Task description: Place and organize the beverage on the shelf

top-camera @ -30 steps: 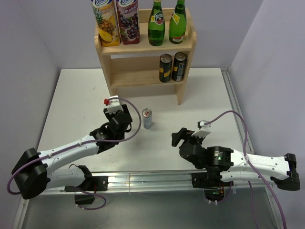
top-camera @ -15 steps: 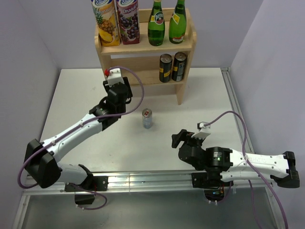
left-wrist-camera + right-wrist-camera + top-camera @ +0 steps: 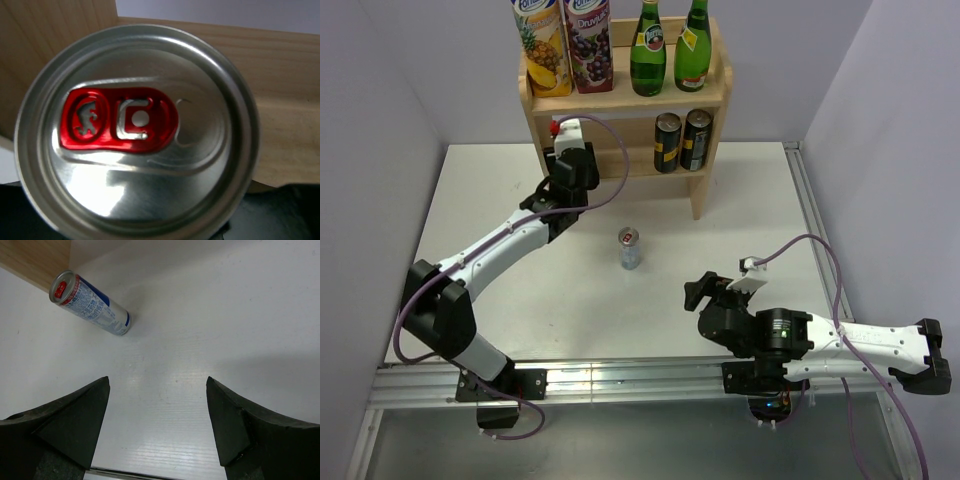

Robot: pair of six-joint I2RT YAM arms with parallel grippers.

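The robot's left gripper needs to ease outward next over the lower level's empty end, clear of the dark cans, and release the silver can (image 3: 135,135), since that end lies just outward.
A silver can (image 3: 135,135) with a red tab fills the left wrist view, and my left gripper (image 3: 572,162) is shut on it. In the top view the gripper hides that can and hovers at the left opening of the lower tier of the light-wood shelf (image 3: 620,103), whose wood (image 3: 287,100) shows right behind the can. A second slim silver-and-blue can (image 3: 630,249) stands on the table in front of the shelf; it also shows as the can (image 3: 90,303) at upper left in the right wrist view. My right gripper (image 3: 696,294) (image 3: 157,382) is open and empty, low over the table, well short of that can.
The shelf's top board carries two juice cartons (image 3: 565,45) and two green bottles (image 3: 670,48). Two dark cans (image 3: 681,141) stand at the right of the lower tier. Grey walls close in on both sides, and a metal rail (image 3: 620,375) runs along the near table edge.
My left arm has swung away from the table can and stretched forward to the shelf's lower tier, carrying its can. The right arm has barely shifted.
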